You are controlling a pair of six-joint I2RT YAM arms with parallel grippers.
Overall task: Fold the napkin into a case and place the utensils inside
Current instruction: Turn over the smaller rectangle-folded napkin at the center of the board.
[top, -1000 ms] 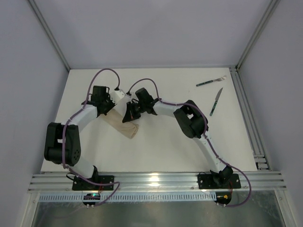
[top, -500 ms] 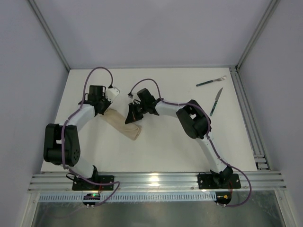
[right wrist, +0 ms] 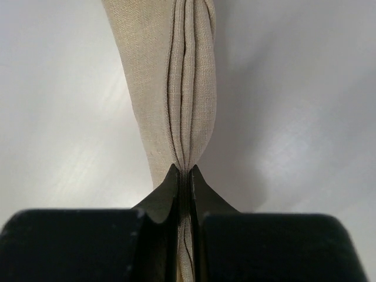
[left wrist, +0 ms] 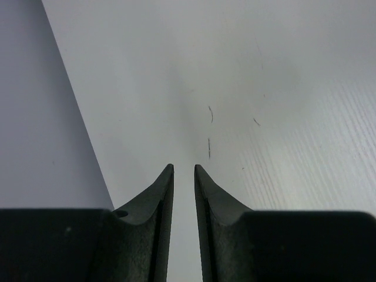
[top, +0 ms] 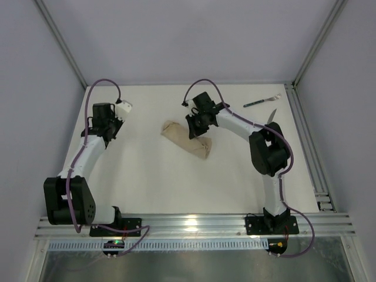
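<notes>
The case lies slantwise. Next, my right gripper turns back toward the near bar, draws its pinched layers over the bare table there and releases them.
The napkin (top: 179, 137), folded into a narrow beige oblong case, lies slantwise on the white table near the middle. My right gripper (top: 197, 127) is shut on its folded layers near the right end; in the right wrist view the cloth (right wrist: 176, 76) runs away from the pinching gripper (right wrist: 183, 170). My left gripper (top: 115, 128) is at the far left of the table, apart from the cloth, its jaws slightly open over bare table (left wrist: 184, 167). The utensils lie at the back right: the fork (top: 262, 101) and the knife (top: 271, 116), whose lower part is behind my right arm.
A metal rail (top: 302, 141) runs along the table's right edge and another along the near edge (top: 188, 223). Grey walls close in the left, back and right sides. The left wall shows close by in the left wrist view (left wrist: 41, 117).
My left gripper has let go of the napkin, opened a little and drawn back to the left. My right gripper has dragged the folded napkin to the right and towards the back.
</notes>
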